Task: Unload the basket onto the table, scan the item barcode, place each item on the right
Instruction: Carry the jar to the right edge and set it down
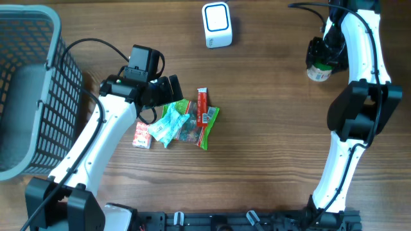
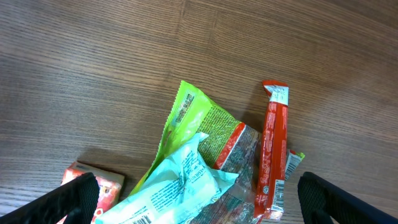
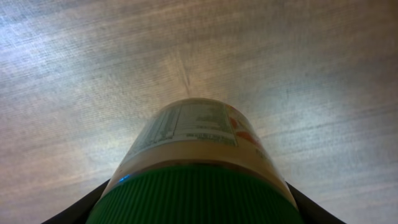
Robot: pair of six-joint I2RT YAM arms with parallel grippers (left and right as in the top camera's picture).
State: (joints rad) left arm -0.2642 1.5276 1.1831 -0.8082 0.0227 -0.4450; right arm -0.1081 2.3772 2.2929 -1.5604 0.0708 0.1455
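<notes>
My right gripper will next move back toward my base and down to release the jar (image 1: 319, 73) on the clear, bare tabletop below.
A jar (image 3: 198, 140) with a green lid (image 3: 196, 196) and a printed label fills the right wrist view. My right gripper (image 3: 196, 208) is shut on it at the lid, one dark finger (image 3: 84, 208) on each side. Overhead, that jar (image 1: 319, 73) is at the far right, right of the white barcode scanner (image 1: 217, 24). My left gripper (image 2: 196, 199) is open and hovers over a pile of snacks: a pale teal packet (image 2: 180, 183), a green packet (image 2: 199, 118) and a red bar (image 2: 272, 149). Nothing is between its fingers (image 2: 68, 199).
A small red box (image 1: 142, 135) lies at the left edge of the snack pile (image 1: 186, 122). A grey mesh basket (image 1: 32, 83) stands at the far left. The left arm's black cable arcs beside the basket.
</notes>
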